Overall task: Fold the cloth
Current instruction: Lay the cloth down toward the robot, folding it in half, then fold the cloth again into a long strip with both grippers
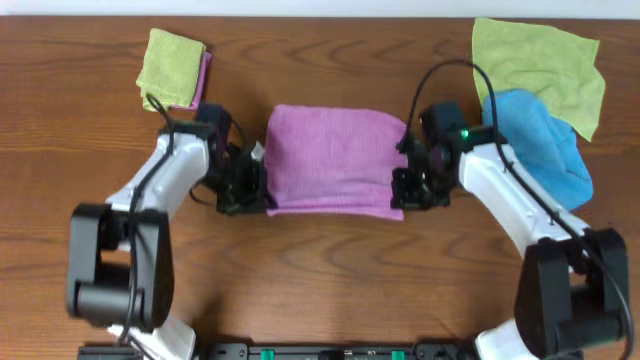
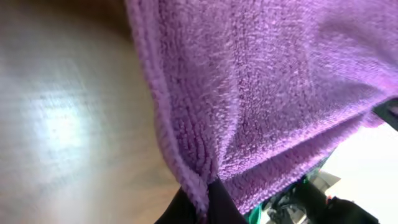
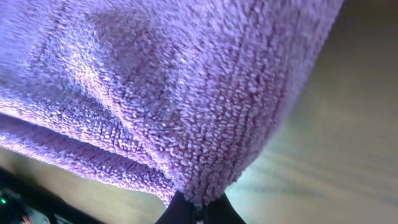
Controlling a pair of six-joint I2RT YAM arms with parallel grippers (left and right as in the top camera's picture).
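Note:
The cloth's far edge [image 1: 388, 116] is still lying flat, outward of my right gripper, so my right gripper needs to carry the pinched corner outward over the cloth next and let go of it there.
The purple cloth [image 1: 335, 158] lies in the middle of the table, doubled over into a wide rectangle. My left gripper [image 1: 243, 190] is at its left edge near the front corner and is shut on the cloth's edge [image 2: 198, 186]. My right gripper [image 1: 408, 188] is at its right edge near the front corner and is shut on that corner [image 3: 205, 186]. Both wrist views are filled with purple terry pile above the wooden table [image 2: 68, 118]. A small white tag [image 1: 257, 150] shows at the cloth's left edge.
A folded yellow-green cloth [image 1: 172, 66] on a pink one lies at the back left. A loose yellow-green cloth [image 1: 540, 62] and a bright blue cloth [image 1: 540, 145] lie at the back right, close to my right arm.

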